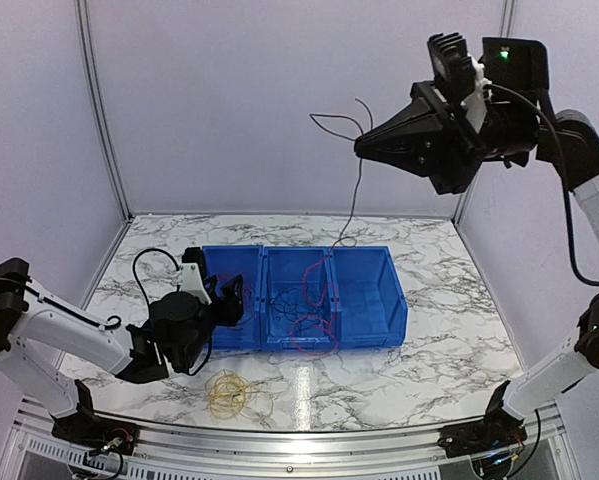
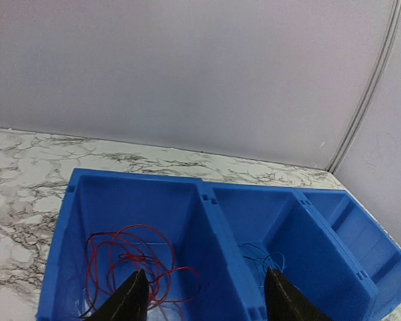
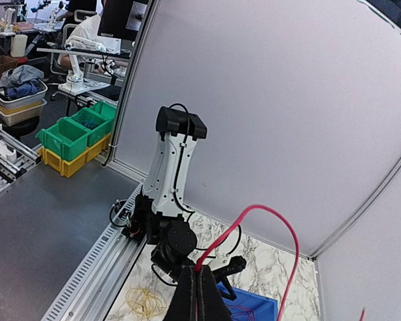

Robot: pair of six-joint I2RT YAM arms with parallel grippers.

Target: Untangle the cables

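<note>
The left gripper moves to the right in the top view next, onto the red cable's part over the middle bin, since this cable hangs from my right gripper.
My right gripper is raised high above the bins, shut on a thin red cable pinched at the fingertips of my right gripper. That cable hangs down toward the back rim of the blue bins. My left gripper sits low at the left bin, open, with nothing between its fingers. In the left wrist view the left gripper straddles the divider between the left and middle bins. A red cable loop lies in the left bin and a thin blue cable in the middle one. More tangled cables lie in the middle bin.
A yellow cable coil lies on the marble table in front of the bins, near the left arm's base. The three blue bins stand side by side mid-table. White walls close the back and sides.
</note>
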